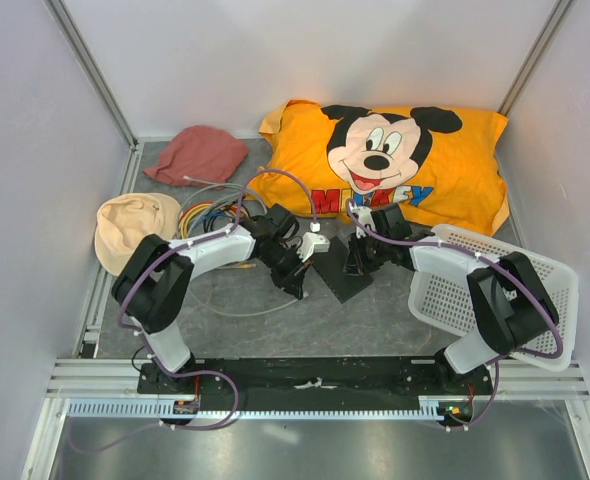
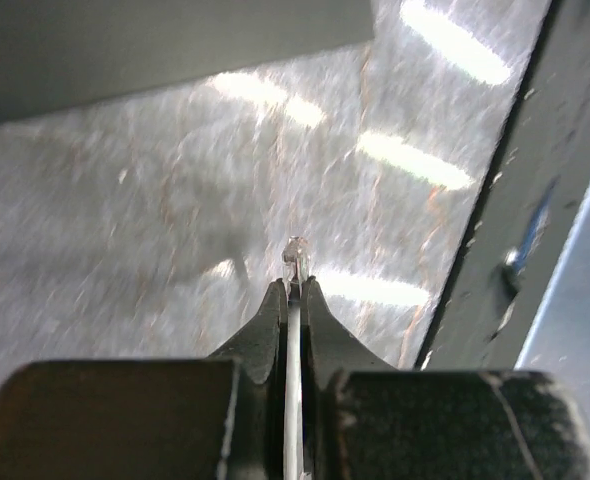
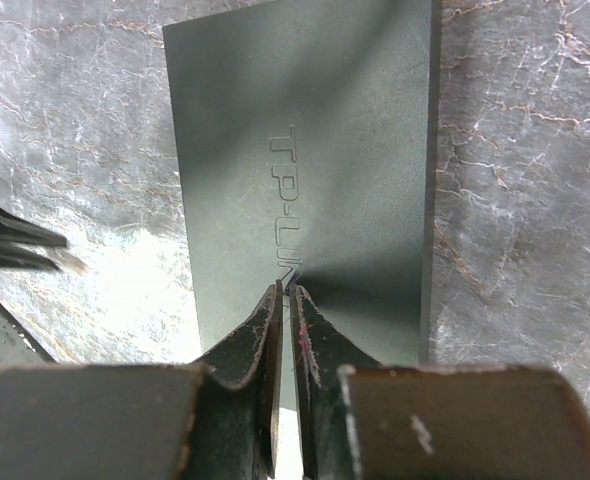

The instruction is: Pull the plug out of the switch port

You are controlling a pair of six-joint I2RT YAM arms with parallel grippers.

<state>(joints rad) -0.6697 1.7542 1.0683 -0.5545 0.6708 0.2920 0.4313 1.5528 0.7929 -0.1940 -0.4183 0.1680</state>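
I need to move my left gripper outward and left in the top view over the coil of cables and release the cable, its plug off the switch point(image 1: 341, 282).
The switch point(image 1: 341, 282) is a flat matte black box lying on the marble table between my two grippers. In the right wrist view its top point(image 3: 305, 130) shows raised lettering. My right gripper point(image 3: 287, 290) is shut, with its tips pressing down on the switch's top; it also shows in the top view point(image 1: 356, 262). My left gripper point(image 2: 293, 286) is shut on a thin pale cable. The clear plug point(image 2: 295, 252) sticks out just past its tips, free in the air over the table and apart from the switch. In the top view the left gripper point(image 1: 300, 280) is just left of the switch.
An orange Mickey pillow point(image 1: 395, 160) lies behind the switch. A white mesh basket point(image 1: 510, 290) stands at the right. A coil of cables point(image 1: 215, 212), a beige cap point(image 1: 135, 228) and a red cap point(image 1: 200, 152) lie at the left. A dark frame bar point(image 2: 515, 200) runs along the right of the left wrist view.
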